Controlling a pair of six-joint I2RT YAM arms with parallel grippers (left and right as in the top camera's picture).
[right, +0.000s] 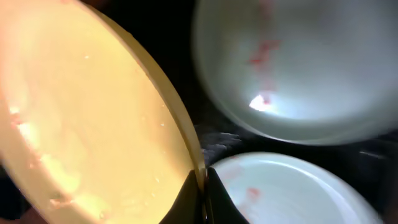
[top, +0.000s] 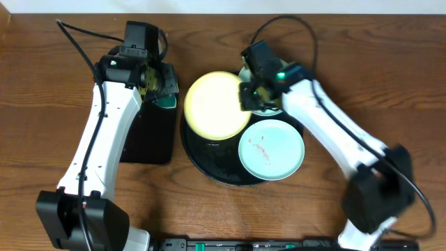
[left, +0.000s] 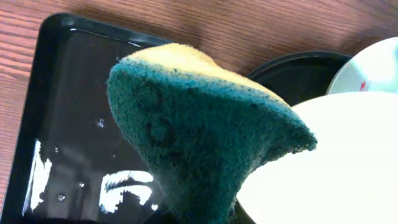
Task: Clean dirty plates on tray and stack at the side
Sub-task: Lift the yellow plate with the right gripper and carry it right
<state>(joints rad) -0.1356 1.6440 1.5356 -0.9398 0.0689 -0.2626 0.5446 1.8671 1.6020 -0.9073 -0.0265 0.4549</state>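
Observation:
My right gripper swings off the round tray, down and to the right in the overhead view next, as the bare tabletop beside it has room for the yellow plate.
My right gripper is shut on the rim of the pale yellow plate, holding it tilted over the left part of the round black tray. A mint plate with reddish smears lies flat on the tray's right side. A second smeared mint plate sits at the tray's back, mostly hidden under the right arm in the overhead view. My left gripper is shut on a green-and-yellow sponge, just left of the yellow plate's edge; the sponge hides its fingers.
A rectangular black tray, wet with droplets, lies below the left gripper and left of the round tray. Bare wooden tabletop surrounds both trays. The right arm stretches from the front right corner over the table.

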